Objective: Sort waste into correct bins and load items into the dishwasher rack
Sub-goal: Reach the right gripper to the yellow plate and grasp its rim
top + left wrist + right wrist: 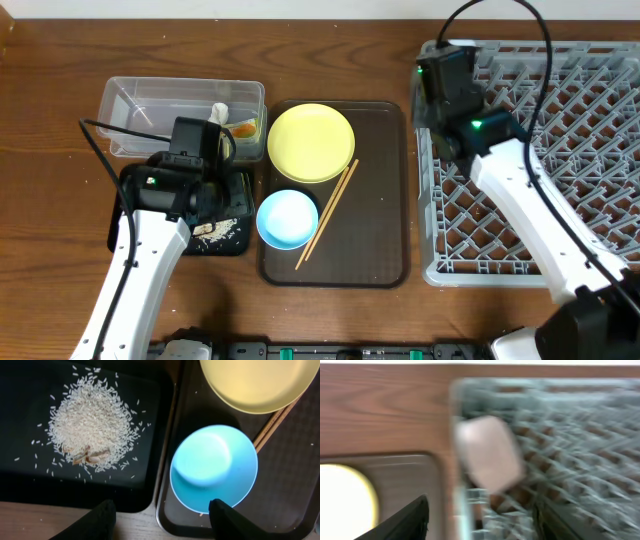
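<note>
I should next lower my right gripper from the rack [560, 150] onto the yellow plate's rack-side rim [351, 144], as that is below it, to its left in the overhead view.
My left gripper [165, 520] is open and empty, hanging above the seam between a black bin [30, 480] holding spilled rice [92, 420] and the brown tray [295, 480]. On the tray lie a blue bowl [215, 467], a yellow plate [310, 143] and a pair of chopsticks [328, 213]. My right gripper [480, 520] is open over the left edge of the grey dishwasher rack [560, 150]. A blurred pale pink object [490, 452] shows just ahead of it in the rack, clear of the fingers.
A clear plastic container [140, 105] with scraps in it stands behind the black bin [235, 235]. The rack fills the right side of the table. Bare wood lies along the front edge and far left.
</note>
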Available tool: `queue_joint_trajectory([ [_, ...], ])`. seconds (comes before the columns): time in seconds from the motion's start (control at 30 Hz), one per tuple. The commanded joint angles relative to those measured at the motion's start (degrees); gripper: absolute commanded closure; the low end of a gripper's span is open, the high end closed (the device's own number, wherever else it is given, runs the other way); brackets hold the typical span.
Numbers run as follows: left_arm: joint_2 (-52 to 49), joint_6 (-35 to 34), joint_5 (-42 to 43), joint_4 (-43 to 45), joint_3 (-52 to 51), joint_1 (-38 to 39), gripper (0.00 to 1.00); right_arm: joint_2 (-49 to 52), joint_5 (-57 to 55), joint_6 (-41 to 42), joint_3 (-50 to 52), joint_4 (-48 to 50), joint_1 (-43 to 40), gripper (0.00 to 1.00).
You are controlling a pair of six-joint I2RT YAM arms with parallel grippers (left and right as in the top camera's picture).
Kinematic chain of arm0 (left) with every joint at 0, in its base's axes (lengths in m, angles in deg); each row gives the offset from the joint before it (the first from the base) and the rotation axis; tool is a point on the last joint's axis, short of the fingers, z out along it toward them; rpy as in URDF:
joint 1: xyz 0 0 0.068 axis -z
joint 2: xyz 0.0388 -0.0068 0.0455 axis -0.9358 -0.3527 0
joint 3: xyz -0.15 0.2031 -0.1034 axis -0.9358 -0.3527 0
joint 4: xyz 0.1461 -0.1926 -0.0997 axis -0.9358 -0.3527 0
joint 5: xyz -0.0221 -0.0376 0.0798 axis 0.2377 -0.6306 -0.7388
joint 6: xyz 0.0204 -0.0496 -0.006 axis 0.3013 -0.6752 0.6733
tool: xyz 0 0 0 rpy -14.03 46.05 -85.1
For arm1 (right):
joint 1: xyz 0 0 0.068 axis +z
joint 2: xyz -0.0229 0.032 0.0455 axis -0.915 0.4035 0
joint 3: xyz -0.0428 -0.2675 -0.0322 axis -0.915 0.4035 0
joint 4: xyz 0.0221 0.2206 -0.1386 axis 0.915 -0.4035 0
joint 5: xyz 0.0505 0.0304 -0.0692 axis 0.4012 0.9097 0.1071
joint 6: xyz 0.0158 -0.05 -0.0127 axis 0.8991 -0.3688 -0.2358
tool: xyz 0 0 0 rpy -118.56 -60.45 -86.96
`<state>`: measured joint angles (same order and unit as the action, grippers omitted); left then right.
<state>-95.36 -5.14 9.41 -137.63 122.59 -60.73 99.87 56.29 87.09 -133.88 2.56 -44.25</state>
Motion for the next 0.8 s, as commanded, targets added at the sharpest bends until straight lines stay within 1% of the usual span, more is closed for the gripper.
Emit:
queue_joint_trajectory([
  [0.0, -0.35, 0.7, -2.49, -0.92, -0.39, -0.26, 0.37, 1.33, 19.98, -2.08, -0.04, 1.42, 0.55, 0.37],
  [0.1, -0.37, 0.52, -3.15, -1.73, -0.39, -0.24, 0.37, 4.11, 24.15, -2.08, -0.04, 2.12, 1.92, 0.38],
  [0.3, -0.37, 0.5, -3.1, -1.99, -0.39, -0.24, 0.37, 10.84, 24.15, -2.05, -0.04, 2.34, 5.2, 0.41],
  [0.43, -0.35, 0.5, -3.08, -1.97, -0.39, -0.24, 0.37, 15.45, 23.58, -1.92, -0.04, 4.17, 7.17, 0.46],
  [0.67, -0.35, 0.5, -3.08, -1.99, -0.39, -0.24, 0.37, 22.64, 20.26, 4.31, -0.04, 8.37, 8.39, 0.52],
  [0.77, -0.35, 0.5, -3.08, -1.97, -0.39, -0.24, 0.37, 25.35, 20.24, 6.32, -0.04, 9.86, 8.46, 0.57],
])
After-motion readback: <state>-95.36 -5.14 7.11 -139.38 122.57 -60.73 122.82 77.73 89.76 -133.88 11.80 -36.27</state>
